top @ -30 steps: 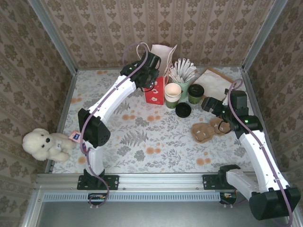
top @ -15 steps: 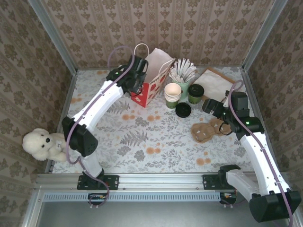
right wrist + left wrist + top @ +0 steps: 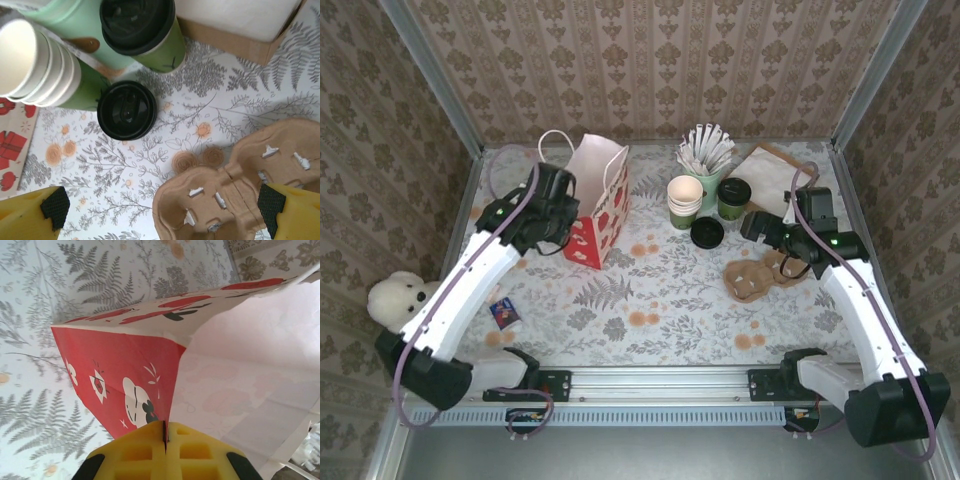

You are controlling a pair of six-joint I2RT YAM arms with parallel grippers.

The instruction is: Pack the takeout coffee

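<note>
I will bring the bag's edge in my left gripper back and toward the cup carrier and release it, as the tabletop between gripper and carrier is clear.
The takeout coffee (image 3: 734, 197), a small green cup with a black lid, stands upright at the back right, beside the stack of lidless cups; in the right wrist view the takeout coffee (image 3: 142, 30) is at the top. The red-and-white paper bag (image 3: 602, 198) stands tilted at the left of the table. My left gripper (image 3: 566, 222) is shut on the bag's edge, and the left wrist view has the yellow left gripper (image 3: 165, 429) pinching the fold of the bag (image 3: 120, 370). My right gripper (image 3: 775, 240) hangs open over the table; in its own wrist view the right gripper (image 3: 163, 206) holds nothing.
A loose black lid (image 3: 707, 233) lies before the cup stack (image 3: 685, 200). A green holder of white sticks (image 3: 705, 160) and a cardboard box (image 3: 775, 172) stand at the back. A brown cup carrier (image 3: 758, 276) lies under the right gripper. A teddy bear (image 3: 395, 296) sits far left.
My left arm has pulled the bag leftward and toward the front, away from the cups, with the gripper closing fully on its edge. The right arm has barely moved.
</note>
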